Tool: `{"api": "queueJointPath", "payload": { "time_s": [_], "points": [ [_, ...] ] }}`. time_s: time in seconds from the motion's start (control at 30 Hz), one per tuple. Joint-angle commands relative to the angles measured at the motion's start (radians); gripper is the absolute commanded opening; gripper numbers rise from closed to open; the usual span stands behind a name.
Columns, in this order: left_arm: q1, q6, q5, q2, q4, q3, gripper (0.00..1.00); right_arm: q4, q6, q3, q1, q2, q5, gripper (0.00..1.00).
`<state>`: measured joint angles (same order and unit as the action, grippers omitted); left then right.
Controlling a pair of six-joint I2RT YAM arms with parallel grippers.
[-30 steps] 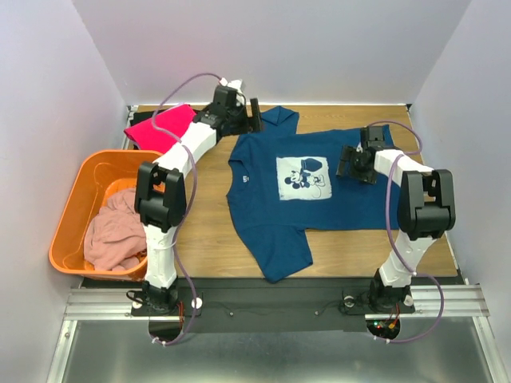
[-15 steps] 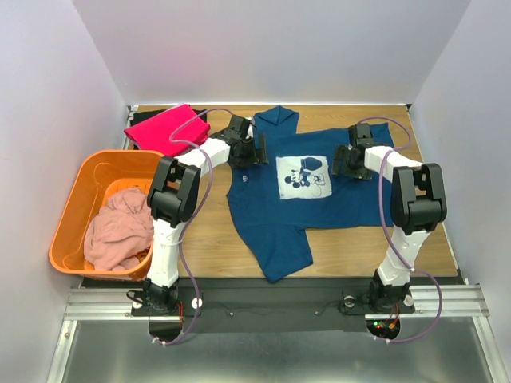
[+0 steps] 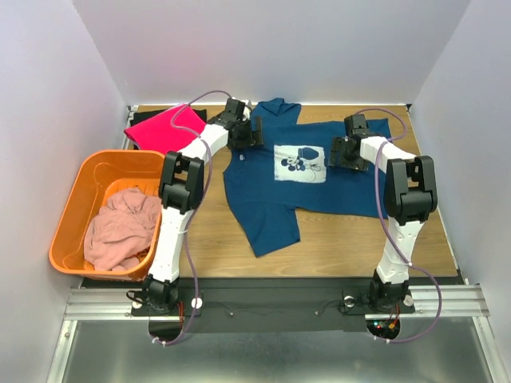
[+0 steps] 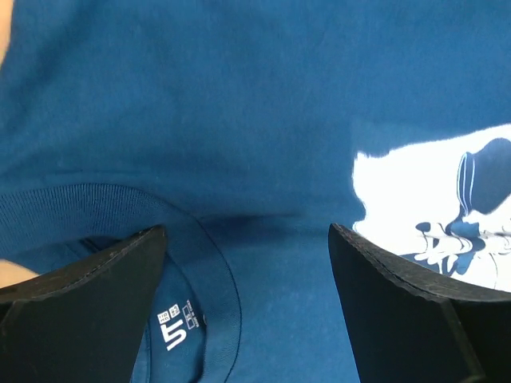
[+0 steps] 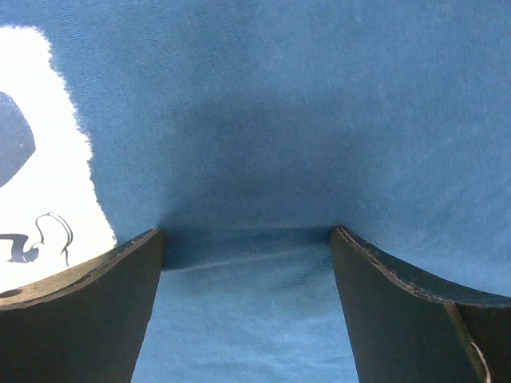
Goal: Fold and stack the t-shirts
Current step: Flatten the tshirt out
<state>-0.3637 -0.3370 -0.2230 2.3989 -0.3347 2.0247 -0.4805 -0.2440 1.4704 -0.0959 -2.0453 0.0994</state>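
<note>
Next, my left gripper lifts off the collar, travels back and lowers onto the near sleeve's hem corner (image 3: pixel 257 253), because that sleeve still sticks out from the shirt's body.
The navy blue t-shirt (image 3: pixel 311 187) with the white mouse print (image 3: pixel 301 162) lies spread face up across the middle of the table. My left gripper (image 3: pixel 244 136) is open, fingers down on the cloth by the collar. In the left wrist view (image 4: pixel 247 231) the collar label (image 4: pixel 177 327) lies between the fingers (image 4: pixel 88 295). My right gripper (image 3: pixel 345 152) is open on the shirt's body, right of the print. In the right wrist view (image 5: pixel 247 233) the cloth is creased between its fingertips (image 5: pixel 399 311). The bright pink t-shirt (image 3: pixel 164 128) lies folded at the back left. The pale dusty-pink t-shirt (image 3: pixel 120 227) is bunched in the basket.
The orange plastic basket (image 3: pixel 73 198) stands at the left edge of the table. A dark strip (image 3: pixel 148 110) shows behind the bright pink t-shirt; I cannot tell what it is. White walls close in the back and both sides. Bare wood (image 3: pixel 351 239) shows in front of the shirt.
The navy t-shirt has slid toward the back of the table, its near sleeve shifting left. The left gripper came down by the collar. The right gripper moved a little back and left.
</note>
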Motion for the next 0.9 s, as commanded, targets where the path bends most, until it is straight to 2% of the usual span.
{"api": "queueJointPath", "payload": {
  "time_s": [0.0,0.1,0.2,0.43,0.5,0.63,0.73,0.87],
  "points": [
    [0.012,0.076,0.014,0.085,-0.128,0.133,0.96,-0.059,-0.014,0.034,-0.019,-0.046,-0.047,0.89],
    [0.016,0.07,0.002,0.085,-0.129,0.175,0.96,-0.073,-0.011,0.065,-0.027,-0.027,-0.07,0.89],
    [0.011,0.067,0.002,0.02,-0.099,0.103,0.96,-0.083,-0.014,0.064,-0.031,0.022,-0.09,0.89],
    [-0.037,0.073,0.134,-0.372,0.037,-0.286,0.96,-0.084,-0.014,-0.004,-0.033,0.218,-0.095,0.9],
    [-0.072,0.061,0.201,-0.46,0.063,-0.36,0.96,-0.084,-0.018,-0.045,-0.033,0.264,-0.089,0.9],
    [-0.153,0.01,0.323,-0.689,0.088,-0.599,0.98,-0.086,-0.046,-0.155,-0.033,0.394,-0.078,0.92],
    [-0.204,-0.129,0.318,-0.806,0.089,-0.768,0.98,-0.084,-0.078,-0.267,-0.019,0.508,-0.057,0.94],
    [-0.305,-0.239,0.339,-0.957,0.099,-0.975,0.98,-0.084,-0.113,-0.389,0.031,0.595,-0.061,0.94]
  ]
}}
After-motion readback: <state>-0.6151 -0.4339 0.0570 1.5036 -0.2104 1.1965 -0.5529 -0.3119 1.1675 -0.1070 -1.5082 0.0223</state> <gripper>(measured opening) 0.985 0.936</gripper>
